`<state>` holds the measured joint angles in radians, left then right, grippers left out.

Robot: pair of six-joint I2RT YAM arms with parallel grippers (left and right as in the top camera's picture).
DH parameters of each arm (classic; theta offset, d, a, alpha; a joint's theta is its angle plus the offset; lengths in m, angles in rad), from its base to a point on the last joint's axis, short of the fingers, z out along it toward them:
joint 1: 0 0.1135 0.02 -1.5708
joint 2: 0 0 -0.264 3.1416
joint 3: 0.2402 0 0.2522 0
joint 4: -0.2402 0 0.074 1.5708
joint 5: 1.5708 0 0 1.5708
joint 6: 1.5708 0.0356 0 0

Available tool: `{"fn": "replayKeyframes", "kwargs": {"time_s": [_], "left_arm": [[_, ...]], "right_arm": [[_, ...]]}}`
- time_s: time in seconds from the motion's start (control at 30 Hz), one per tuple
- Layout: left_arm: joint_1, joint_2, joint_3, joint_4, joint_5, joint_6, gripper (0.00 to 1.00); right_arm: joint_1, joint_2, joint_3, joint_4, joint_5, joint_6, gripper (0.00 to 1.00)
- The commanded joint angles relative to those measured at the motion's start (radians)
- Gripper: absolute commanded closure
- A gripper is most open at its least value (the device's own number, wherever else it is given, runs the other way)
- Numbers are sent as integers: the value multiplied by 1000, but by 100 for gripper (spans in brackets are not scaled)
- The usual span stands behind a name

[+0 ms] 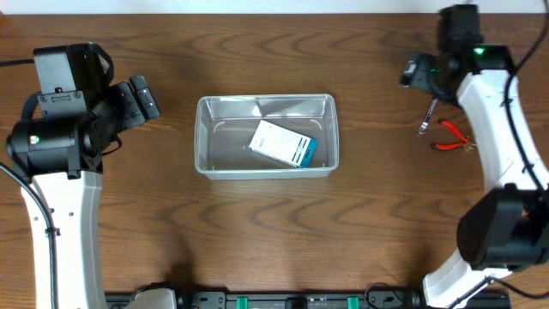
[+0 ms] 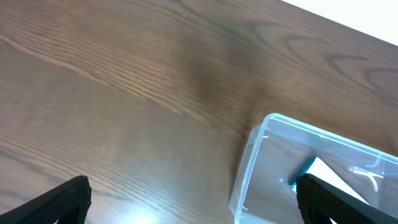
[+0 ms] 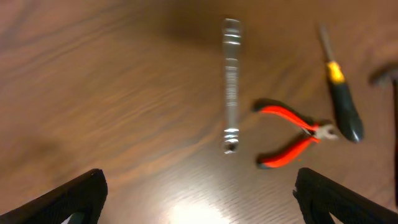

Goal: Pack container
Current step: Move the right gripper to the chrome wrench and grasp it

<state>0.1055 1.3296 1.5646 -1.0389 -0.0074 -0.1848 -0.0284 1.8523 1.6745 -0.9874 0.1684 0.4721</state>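
Observation:
Bare wood is on either side of the wrench's handle by its near end [image 1: 428, 117] [image 3: 231, 118] below my right gripper's fingers. My right gripper should move down onto the handle there next, open.
The clear plastic container [image 1: 266, 136] sits at the middle of the wooden table, with a white and blue box [image 1: 283, 144] lying inside it. The left wrist view shows the container's corner [image 2: 255, 163] and the box [image 2: 311, 169]. My left gripper [image 1: 141, 99] is open and empty, left of the container. My right gripper [image 1: 414, 72] is open and empty, above the table at the far right. Below it lie a metal wrench [image 3: 231, 84], red-handled pliers [image 3: 292, 134] and a black and yellow screwdriver [image 3: 341, 93]. The overhead view shows the wrench [image 1: 426, 118] and pliers [image 1: 450, 137].
The table's far edge runs along the top of the overhead view. The arm bases stand at the front left and front right.

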Motion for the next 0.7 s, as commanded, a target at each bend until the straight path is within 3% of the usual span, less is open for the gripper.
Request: {"fn": "replayKeyframes", "kwargs": {"time_s": [0.0,0.23,0.67], "left_arm": [[0,6,5,-5,-13,8,2],[0,6,5,-10,-12,8,2],[0,6,6,-34,-12,8,2]], "right_arm": [[-60,76,8,-5,-47,106,1],[-132,209,8,8,-71,27,1],[-118,355,8,34,-69,2,1]]}}
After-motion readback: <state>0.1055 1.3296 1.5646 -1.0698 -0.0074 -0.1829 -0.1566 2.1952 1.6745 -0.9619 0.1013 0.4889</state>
